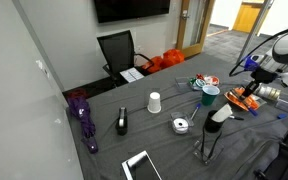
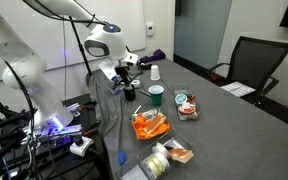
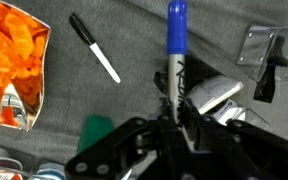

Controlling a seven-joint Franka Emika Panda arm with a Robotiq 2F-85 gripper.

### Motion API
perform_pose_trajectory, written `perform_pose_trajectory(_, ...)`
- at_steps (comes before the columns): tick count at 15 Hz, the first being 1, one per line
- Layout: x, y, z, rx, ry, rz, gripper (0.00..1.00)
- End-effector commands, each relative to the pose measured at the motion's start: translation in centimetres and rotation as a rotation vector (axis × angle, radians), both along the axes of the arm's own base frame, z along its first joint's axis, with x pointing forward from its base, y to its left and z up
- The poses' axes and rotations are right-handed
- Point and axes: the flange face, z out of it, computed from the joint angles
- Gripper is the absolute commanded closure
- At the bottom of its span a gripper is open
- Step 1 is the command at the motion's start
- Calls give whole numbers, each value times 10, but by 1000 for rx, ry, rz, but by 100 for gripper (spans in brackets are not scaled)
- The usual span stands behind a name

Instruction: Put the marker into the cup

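Note:
The teal-green cup stands upright below my gripper, so next I should move my gripper outward over the cup's opening [image 2: 156,88] and lower to release the marker inside.
My gripper [image 3: 174,115] is shut on a marker [image 3: 176,40] with a silver-grey barrel and a blue cap. The cap points away from the jaws, and the marker is held above the grey cloth. The teal-green cup [image 3: 96,130] shows only as a corner beside the left finger, slightly to the marker's left. In both exterior views the cup [image 1: 210,96] [image 2: 156,95] stands upright mid-table. The gripper [image 2: 125,74] hangs above the table next to it. In an exterior view the gripper [image 1: 250,66] is raised beside the cup.
A white paper cup [image 1: 154,101] [image 2: 155,72] stands near the teal one. A black marker [image 3: 94,47] lies on the cloth. An open container with orange filling [image 3: 14,60] [image 2: 149,125], a tape roll [image 1: 181,125] and a purple umbrella [image 1: 82,115] also lie on the table.

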Motion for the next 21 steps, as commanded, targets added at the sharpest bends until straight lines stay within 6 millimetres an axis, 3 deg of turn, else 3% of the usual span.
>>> perform_pose_trajectory(1,3,-5,12,20,-131,-19,96)
perform_pose_trajectory(14,39,-46,41,-4,-542,-160,96)
perform_pose_trajectory(17,57,-54,33,0,-607,-209,96)
perform_pose_trajectory(21,80,-61,-4,-32,-645,-250,96)
